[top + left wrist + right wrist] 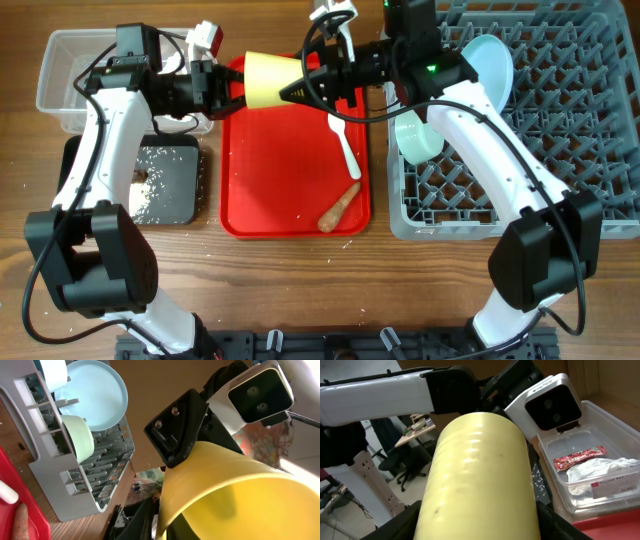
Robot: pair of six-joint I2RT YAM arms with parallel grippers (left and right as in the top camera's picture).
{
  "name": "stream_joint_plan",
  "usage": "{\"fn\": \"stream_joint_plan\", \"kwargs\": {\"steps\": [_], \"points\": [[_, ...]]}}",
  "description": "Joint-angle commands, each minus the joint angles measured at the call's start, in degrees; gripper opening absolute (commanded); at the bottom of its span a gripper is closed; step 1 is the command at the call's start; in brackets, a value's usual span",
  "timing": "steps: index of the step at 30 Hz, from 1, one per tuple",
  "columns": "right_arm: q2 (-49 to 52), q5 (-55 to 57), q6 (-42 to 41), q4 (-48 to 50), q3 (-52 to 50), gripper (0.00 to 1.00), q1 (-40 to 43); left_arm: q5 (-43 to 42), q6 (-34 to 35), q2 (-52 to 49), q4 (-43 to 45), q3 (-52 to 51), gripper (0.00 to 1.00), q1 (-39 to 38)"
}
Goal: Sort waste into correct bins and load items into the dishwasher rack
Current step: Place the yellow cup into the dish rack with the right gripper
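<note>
The grey rack's near corner (436,188) beside the bowl (420,135) is empty, so my right gripper should next come back over it. It should then turn its fingers down, lower the cup and let go.
The small yellow cup (268,80) hangs on its side above the red serving tray (270,190), held between both arms. My left gripper (232,90) pinches its wide rim; the left wrist view shows the rim (240,495) between its fingers (162,532). My right gripper (305,88) is shut around the narrow base, its black fingers (480,532) flanking the cup (480,480). The grey rack (560,130) holds the light blue plate (490,65) and a bowl (420,135). The white spoon (345,145) and brown carrot-like stick (340,207) lie on the red tray.
The clear tub (60,80) at the far left holds the red-and-white wrapper (580,457) and white tissue (600,470). The black tray (165,185) below it holds rice grains and a small brown lump (140,177). Rice grains are scattered on the table.
</note>
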State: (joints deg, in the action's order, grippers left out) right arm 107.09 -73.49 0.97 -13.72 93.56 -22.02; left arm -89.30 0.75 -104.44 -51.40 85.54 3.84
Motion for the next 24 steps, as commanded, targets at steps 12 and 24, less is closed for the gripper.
{"fn": "stream_joint_plan", "kwargs": {"steps": [12, 24], "points": [[0.28, 12.96, -4.15, -17.18, -0.20, 0.34, 16.17, 18.10, 0.07, 0.31, -0.04, 0.83, 0.37, -0.22], [-19.02, 56.83, -10.16, -60.22, -0.04, 0.39, 16.63, 67.17, 0.09, 0.31, 0.66, 0.83, 0.45, -1.60]]}}
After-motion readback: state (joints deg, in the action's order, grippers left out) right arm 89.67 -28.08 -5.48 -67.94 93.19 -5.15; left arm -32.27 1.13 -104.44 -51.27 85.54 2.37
